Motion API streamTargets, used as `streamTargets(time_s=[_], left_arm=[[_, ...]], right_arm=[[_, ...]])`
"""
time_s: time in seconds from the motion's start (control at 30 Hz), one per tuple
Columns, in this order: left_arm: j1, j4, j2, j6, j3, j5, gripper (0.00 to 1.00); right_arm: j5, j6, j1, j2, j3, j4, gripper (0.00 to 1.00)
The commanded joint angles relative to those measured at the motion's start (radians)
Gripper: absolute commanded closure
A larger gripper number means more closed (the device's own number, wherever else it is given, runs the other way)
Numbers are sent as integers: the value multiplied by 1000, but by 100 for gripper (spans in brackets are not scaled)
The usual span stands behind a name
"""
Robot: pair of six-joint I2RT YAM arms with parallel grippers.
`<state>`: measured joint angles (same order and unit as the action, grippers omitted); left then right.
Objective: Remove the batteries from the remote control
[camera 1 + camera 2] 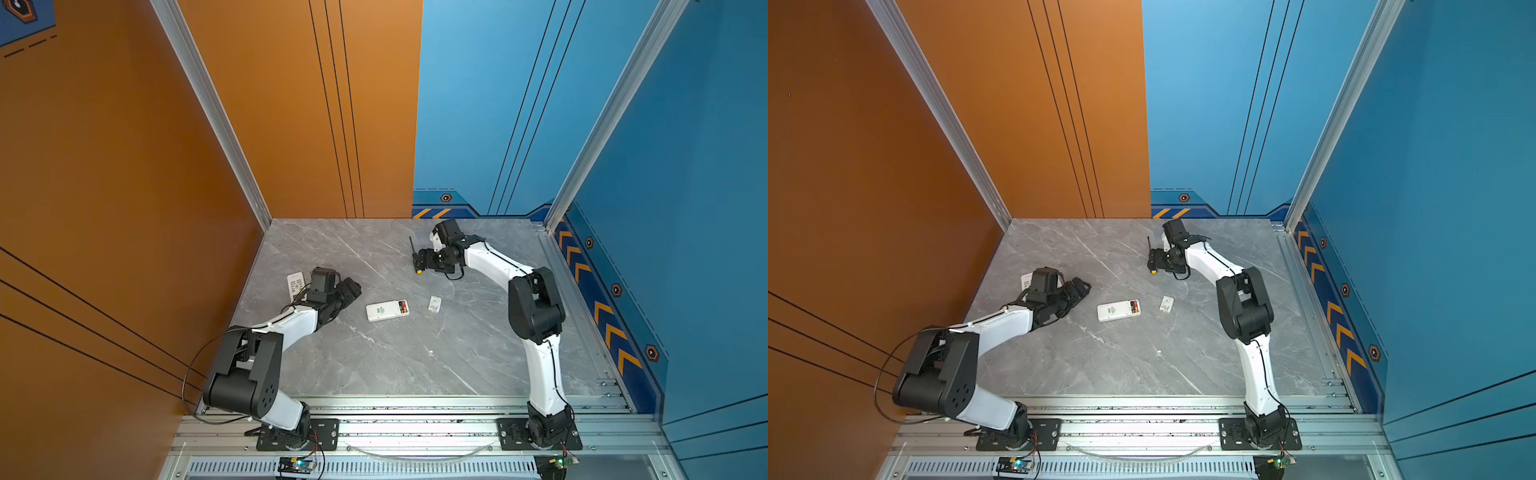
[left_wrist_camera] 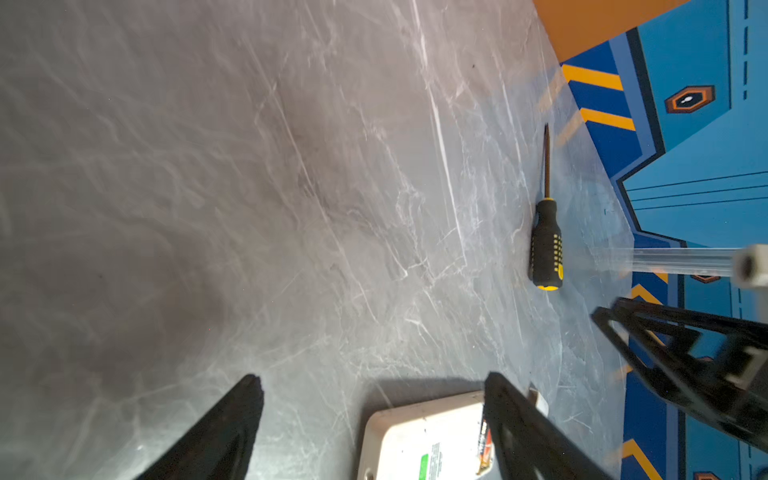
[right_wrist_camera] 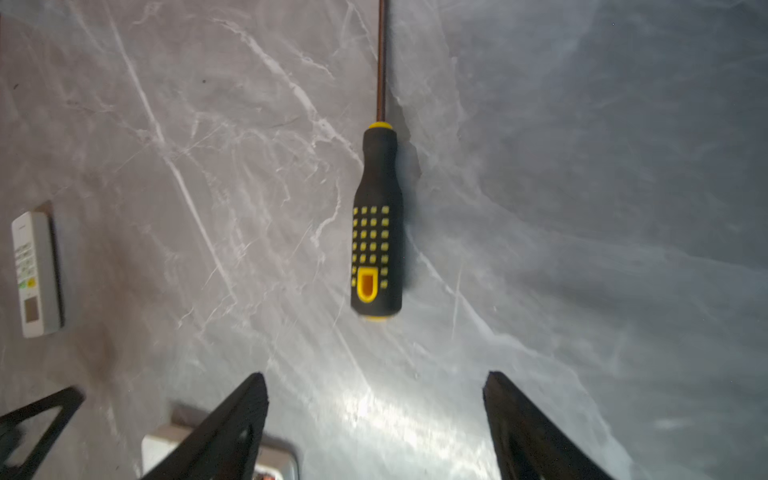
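Next, my right gripper lowers its fingers astride the dotted grip (image 1: 417, 264) (image 3: 372, 249) and closes, since the screwdriver's black-and-yellow handle lies below, in line with its finger gap.
The white remote control (image 1: 384, 311) (image 1: 1116, 311) lies face down mid-table with its battery bay uncovered. The batteries (image 1: 402, 307) (image 1: 1134, 307) sit inside the bay, one orange-red and one dark. My left gripper (image 1: 351, 287) (image 2: 374, 386) is open and empty, just left of the remote. In the left wrist view the remote (image 2: 424, 440) reaches between its fingers, and a battery (image 2: 484, 446) shows beside one finger. My right gripper (image 1: 420, 259) (image 3: 376, 382) is open with nothing in it, at the black-and-yellow screwdriver (image 1: 415, 257) (image 3: 377, 220).
A small white cover (image 1: 434, 304) lies right of the remote. A second white remote (image 1: 295, 284) (image 3: 35, 274) lies face up at the left, partly behind my left wrist. Walls close the table on three sides.
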<state>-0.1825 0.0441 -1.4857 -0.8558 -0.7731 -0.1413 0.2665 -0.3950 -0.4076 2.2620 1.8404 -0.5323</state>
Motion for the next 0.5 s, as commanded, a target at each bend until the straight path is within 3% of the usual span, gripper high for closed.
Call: streamTargets(time_s=[0.0,0.27,0.47], left_arm=[[-6,-225,56,27,-103,42,15],[-32,-410,91,-3,-297,24,15],[-26,-447,116,-49,-375,18,15]], right_arm=[[-1,59,-13,68,113,-55,19],[-101,118,-32,231,321,-167,33],[-176,212,-49,297,422,-289,59]])
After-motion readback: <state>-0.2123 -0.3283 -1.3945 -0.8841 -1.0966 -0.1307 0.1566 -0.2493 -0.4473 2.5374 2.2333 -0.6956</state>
